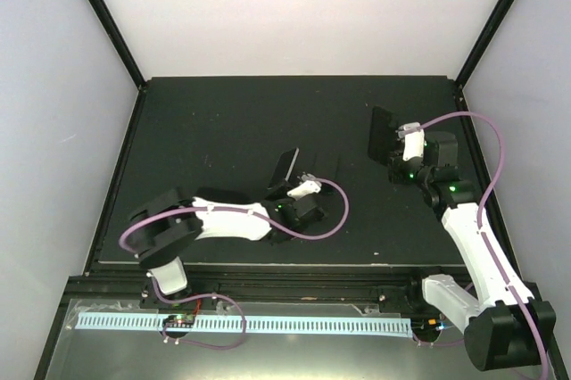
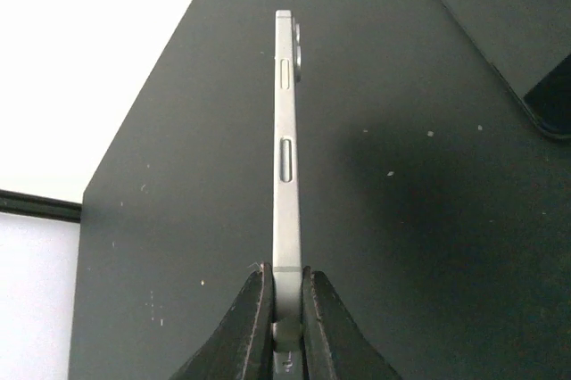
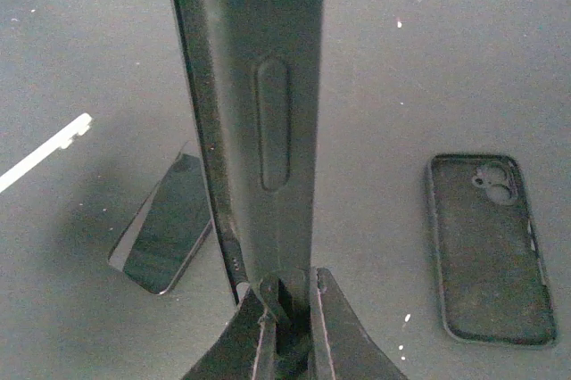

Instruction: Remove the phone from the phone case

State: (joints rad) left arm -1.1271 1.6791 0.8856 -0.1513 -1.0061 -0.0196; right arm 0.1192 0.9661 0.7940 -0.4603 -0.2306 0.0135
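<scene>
The mat (image 2: 401, 162) beside the dark-screened phone is clear for the bare silver phone, so the left gripper next needs to go down to the black mat, shifting toward the dark-screened phone.
My left gripper (image 1: 300, 186) (image 2: 285, 295) is shut on the bottom end of a bare silver phone (image 2: 285, 130), held edge-on above the black mat; from above, the phone (image 1: 285, 166) shows as a dark slab left of centre. My right gripper (image 1: 404, 144) (image 3: 290, 301) is shut on the end of a black phone case (image 3: 259, 86), raised at the right side (image 1: 384, 134). The two are well apart. I cannot tell whether the case holds anything. In the right wrist view a dark-screened phone (image 3: 165, 237) shows low on the left.
A second black case (image 3: 491, 246) with a camera cut-out lies flat on the mat (image 1: 223, 121), to the right in the right wrist view. The mat is fenced by black frame posts and white walls. A dark slab corner (image 2: 535, 68) shows at the upper right of the left wrist view.
</scene>
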